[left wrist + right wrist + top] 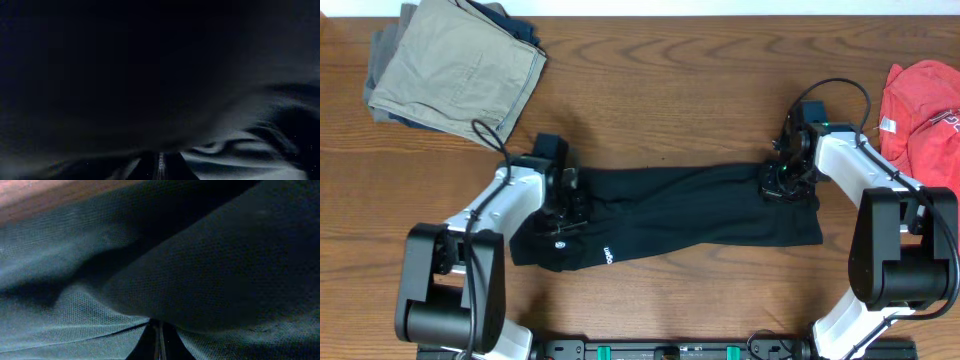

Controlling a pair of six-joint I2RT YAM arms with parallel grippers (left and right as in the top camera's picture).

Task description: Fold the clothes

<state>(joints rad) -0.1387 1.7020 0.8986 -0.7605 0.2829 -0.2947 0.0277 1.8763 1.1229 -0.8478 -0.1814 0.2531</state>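
I should next pull my left gripper up and to the left in the overhead view, over the garment's logo end, since dark cloth [125, 75] hangs over its closed fingers.
The clothes [690, 210], a black garment, lie in a long band across the middle of the table. A small white round logo [558, 240] and short white lettering [604, 255] show near its left end. My left gripper [568, 205] is down on the left end, shut on the fabric. My right gripper [780, 182] is shut on the top right corner. In the left wrist view dark cloth [125, 75] drapes over the closed jaws of the left gripper [160, 167]. In the right wrist view mesh fabric [225, 265] bunches at the closed right gripper [159, 340].
Folded khaki trousers [455, 65] rest on darker clothes at the back left corner. A red T-shirt [925, 110] lies at the right edge, close to the right arm. Bare wooden table [670, 90] stretches behind the garment.
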